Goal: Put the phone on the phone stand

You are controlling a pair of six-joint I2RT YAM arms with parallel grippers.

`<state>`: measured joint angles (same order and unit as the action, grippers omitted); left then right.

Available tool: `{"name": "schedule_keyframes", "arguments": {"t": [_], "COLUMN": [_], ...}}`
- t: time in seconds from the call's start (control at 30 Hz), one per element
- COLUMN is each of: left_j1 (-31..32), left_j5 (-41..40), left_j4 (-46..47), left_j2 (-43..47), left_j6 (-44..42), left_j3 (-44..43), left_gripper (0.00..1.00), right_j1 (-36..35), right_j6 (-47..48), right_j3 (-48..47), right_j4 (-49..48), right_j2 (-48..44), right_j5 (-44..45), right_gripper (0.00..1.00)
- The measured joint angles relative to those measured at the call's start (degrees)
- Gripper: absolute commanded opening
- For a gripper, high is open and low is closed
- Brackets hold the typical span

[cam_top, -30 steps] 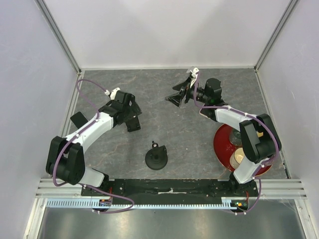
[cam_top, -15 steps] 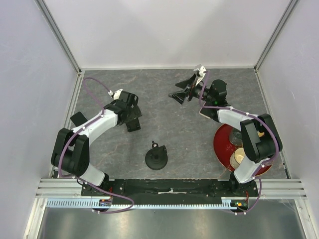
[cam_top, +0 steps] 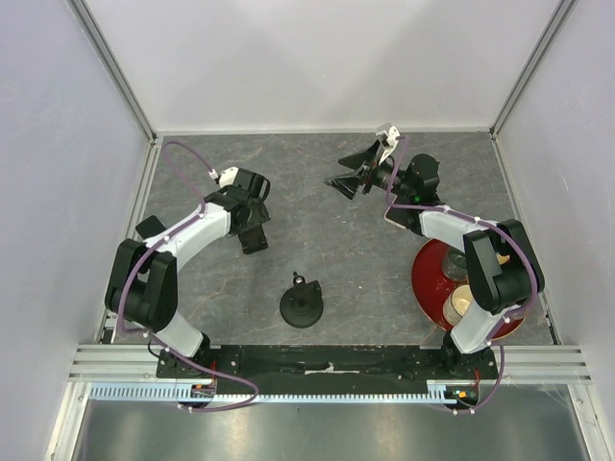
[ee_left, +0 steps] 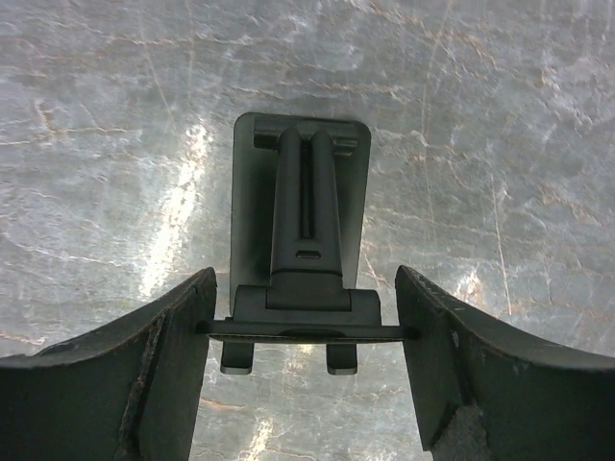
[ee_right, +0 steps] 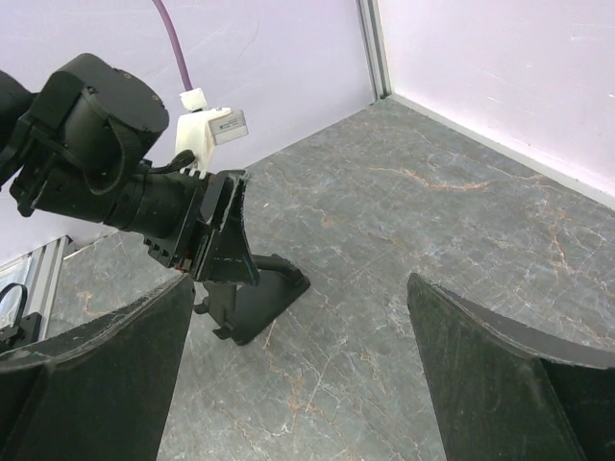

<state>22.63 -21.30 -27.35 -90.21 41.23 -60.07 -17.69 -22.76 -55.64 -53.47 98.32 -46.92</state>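
I should next move the stand in my left gripper outward and to the left in the top view, beside the flat black object, and let go of it there, because the tabletop is bare there.
The black folding phone stand [ee_left: 303,206] is held just off the grey table by my left gripper, left of centre in the top view [cam_top: 255,240]. My left gripper [ee_left: 303,288] is over it, and both fingers press the side edges of its thin upright plate. The right wrist view shows that gripper [ee_right: 207,240] on the stand [ee_right: 274,293]. My right gripper [cam_top: 354,173] is wide open and empty, held above the table at the back centre, facing the stand [ee_right: 300,322]. A pale corner [cam_top: 389,219] shows under my right forearm; it may be the phone, with the rest hidden.
A round black base with a knob [cam_top: 301,305] sits front centre. A red plate [cam_top: 428,279] with cups lies under my right arm at the right. A flat black object [cam_top: 151,230] lies by the left wall. White walls enclose the table.
My right gripper has lifted and moved a little right and back. My left arm's elbow has swung in, and its gripper has shifted slightly toward the back, still on the stand.
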Motion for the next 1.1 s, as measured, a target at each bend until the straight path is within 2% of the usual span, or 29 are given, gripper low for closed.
{"name": "schedule_keyframes", "arguments": {"t": [0.2,0.5,0.63,0.8,1.1], "left_j1": [-3.56,-22.93,-28.13,-30.23,-32.06], "left_j5": [-4.11,-3.63,-4.63,-5.46,-7.15], "left_j4": [-11.43,-20.06,-22.82,-27.08,-31.1], "left_j2": [-4.92,-12.92,-18.01,-24.13,-28.59], "left_j6": [7.89,13.05,15.04,19.45,27.23], "left_j3": [-9.46,-22.12,-30.99,-40.52,-42.16], "left_gripper": [0.02,0.02,0.02,0.02,0.02], "right_j1": [0.33,0.92,1.11,1.36,1.49], "right_j6": [-0.57,-1.6,-2.54,-3.41,-4.92], "right_j3": [0.2,0.92,0.92,1.29,2.14], "right_j4": [-0.96,-2.67,-3.76,-4.92,-7.58], "right_j2": [0.0,0.02,0.11,0.42,0.66], "right_j5": [0.22,0.24,0.24,0.17,-0.02], "right_gripper": [0.98,0.98,0.98,0.98,0.98]}}
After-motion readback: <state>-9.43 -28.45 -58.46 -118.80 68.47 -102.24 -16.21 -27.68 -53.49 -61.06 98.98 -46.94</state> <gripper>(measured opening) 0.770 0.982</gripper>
